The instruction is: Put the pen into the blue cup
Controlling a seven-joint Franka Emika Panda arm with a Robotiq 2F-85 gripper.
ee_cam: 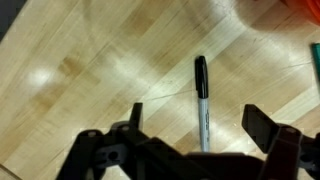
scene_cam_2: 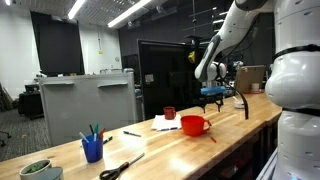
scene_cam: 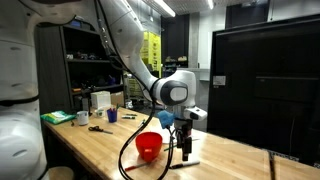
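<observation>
Next, my gripper goes down onto the end of the pen's body away from the black cap, since the pen's grey body still lies below and outward of my open fingers.
The pen [ee_cam: 201,95], slim with a black cap and a grey barrel, lies flat on the wooden table [ee_cam: 80,60] in the wrist view. My gripper [ee_cam: 198,116] is open and empty, well above the pen, with one finger on each side of the barrel and not touching it. In both exterior views the gripper [scene_cam: 185,148] [scene_cam_2: 213,99] points down above the tabletop, next to the red bowl [scene_cam: 148,146]. The blue cup [scene_cam: 112,116] [scene_cam_2: 93,150] stands far off along the table with several pens in it.
A red cup [scene_cam_2: 170,113] and the red bowl [scene_cam_2: 195,125] stand mid-table, with a thin reddish stick [scene_cam_2: 212,136] beside the bowl. Scissors [scene_cam_2: 120,168] lie near the blue cup. A white cup [scene_cam: 83,117] and a green packet [scene_cam: 58,117] are at the far end.
</observation>
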